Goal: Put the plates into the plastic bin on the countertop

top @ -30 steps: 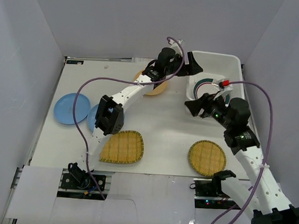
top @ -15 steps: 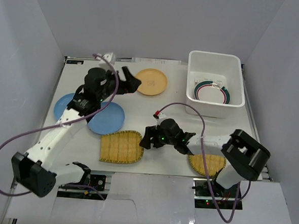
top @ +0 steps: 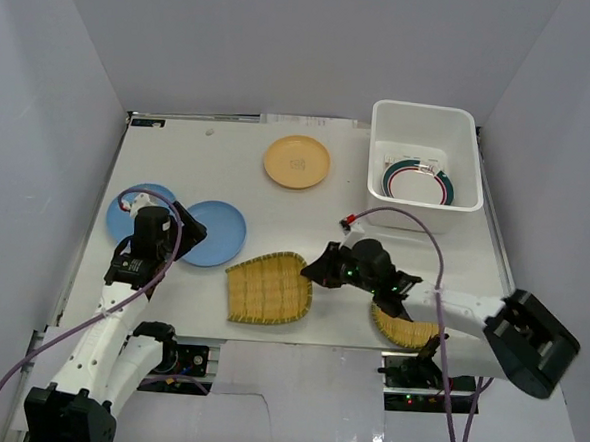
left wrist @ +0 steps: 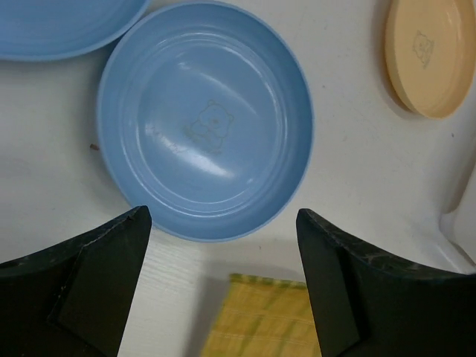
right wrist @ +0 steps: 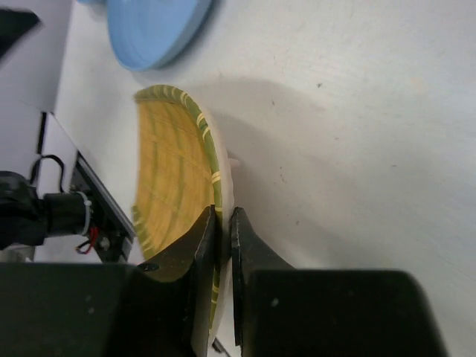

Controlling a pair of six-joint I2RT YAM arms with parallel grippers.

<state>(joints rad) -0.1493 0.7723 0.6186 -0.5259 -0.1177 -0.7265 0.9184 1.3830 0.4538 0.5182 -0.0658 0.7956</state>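
Next, my right gripper needs to lift outward to release the tray over the bin's green-rimmed plate [top: 418, 185], as this plate lies outward of it, to the right in the top view.
My right gripper [top: 315, 267] [right wrist: 222, 217] is shut on the right rim of a woven yellow tray [top: 266, 287] [right wrist: 167, 182], which tilts up off the white countertop [top: 276, 205]. My left gripper [top: 190, 231] [left wrist: 223, 227] hangs open above the near edge of a light blue plate [top: 217, 233] [left wrist: 204, 119]. A second blue plate [top: 134, 203] [left wrist: 59, 22] lies to its left. An orange-yellow plate [top: 297, 162] [left wrist: 431, 52] sits at the back. The white plastic bin [top: 427, 117] holds a green-rimmed white plate [top: 418, 180].
A second woven tray [top: 400, 331] lies at the front right, partly under my right arm. White walls enclose the table on three sides. The bin stands in the back right corner. The held tray's far left corner shows between my left fingers [left wrist: 89, 275].
My right gripper has closed on the woven tray's rim and drawn it right and up. My left arm has pulled back from the far side to the blue plates.
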